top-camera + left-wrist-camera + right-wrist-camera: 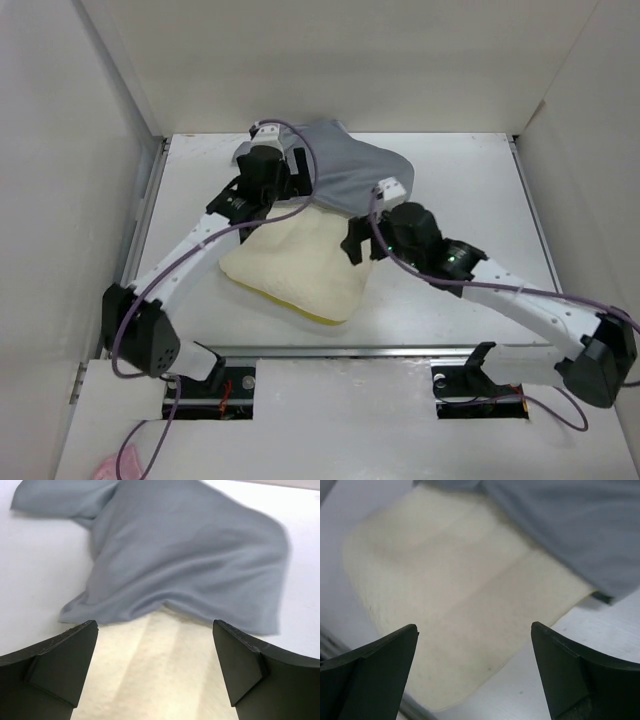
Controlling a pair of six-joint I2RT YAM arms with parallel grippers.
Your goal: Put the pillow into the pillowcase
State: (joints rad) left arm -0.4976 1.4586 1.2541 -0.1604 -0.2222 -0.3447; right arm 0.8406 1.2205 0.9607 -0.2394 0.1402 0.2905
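Observation:
The left gripper goes back and to the right in the top view next, then down onto the pillow's side edge outside the pillowcase.
The cream-yellow pillow (300,265) lies on the white table, its far end tucked under the grey pillowcase (350,175), which lies wrinkled behind it. My left gripper (283,185) hovers over the pillow's far left part near the pillowcase edge, open and empty. In the left wrist view the pillow (155,670) runs between the fingers and goes under the pillowcase (185,555). My right gripper (357,240) is open and empty above the pillow's right edge. In the right wrist view the pillow (450,590) lies below and the pillowcase (570,525) is at the upper right.
White walls enclose the table (470,190) on the left, back and right. A metal rail (350,352) runs along the near edge. Cables loop over both arms.

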